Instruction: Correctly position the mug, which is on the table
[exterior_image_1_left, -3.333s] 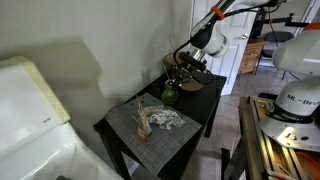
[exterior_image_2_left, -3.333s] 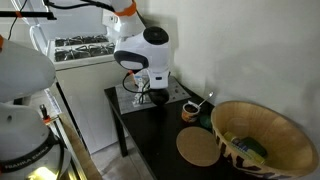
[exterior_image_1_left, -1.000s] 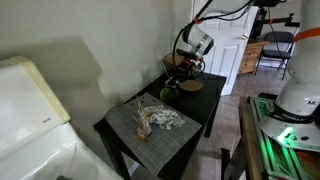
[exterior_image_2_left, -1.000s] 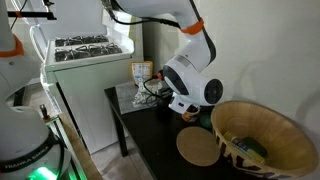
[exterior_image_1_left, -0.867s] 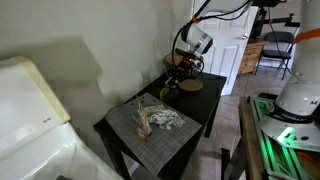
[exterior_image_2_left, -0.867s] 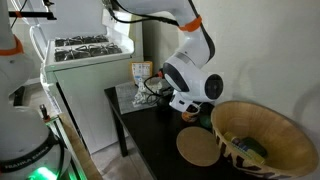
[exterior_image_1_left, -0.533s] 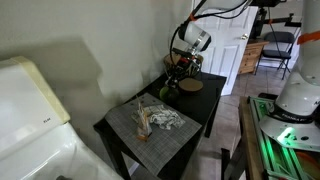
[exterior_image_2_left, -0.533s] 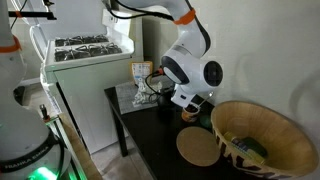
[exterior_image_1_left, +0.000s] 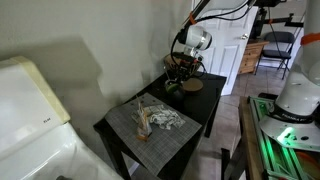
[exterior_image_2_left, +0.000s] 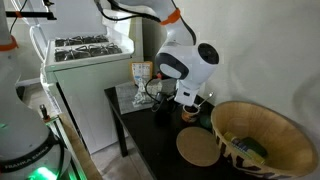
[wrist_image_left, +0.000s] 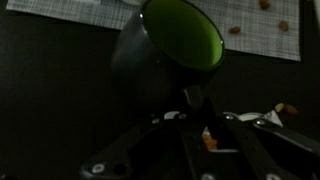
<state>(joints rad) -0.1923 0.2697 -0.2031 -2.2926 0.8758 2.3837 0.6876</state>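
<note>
I should next tilt my gripper to bring the tipped mug upright, then lower and release it on the bare black tabletop below my gripper.
The small dark olive-green mug (wrist_image_left: 168, 48) fills the wrist view, tilted, with its bright green inside facing the camera. My gripper (wrist_image_left: 196, 104) is shut on its rim or handle side. In an exterior view the mug (exterior_image_1_left: 172, 88) hangs under the gripper (exterior_image_1_left: 180, 76), just above the small black table (exterior_image_1_left: 198, 108), beyond the grey placemat (exterior_image_1_left: 150, 136). In the other exterior view the gripper (exterior_image_2_left: 186, 101) is over the table (exterior_image_2_left: 150, 142), and the arm largely hides the mug.
A round brown coaster (exterior_image_1_left: 191, 86) lies on the table by the gripper, and also shows in an exterior view (exterior_image_2_left: 200, 149). The large wooden bowl (exterior_image_2_left: 268, 132) stands close by. Small items (exterior_image_1_left: 156, 118) lie on the placemat. A white appliance (exterior_image_1_left: 30, 110) stands beside the table.
The wrist has turned and come down slightly. The mug has moved from near the placemat's far corner down toward the coaster, held in the gripper.
</note>
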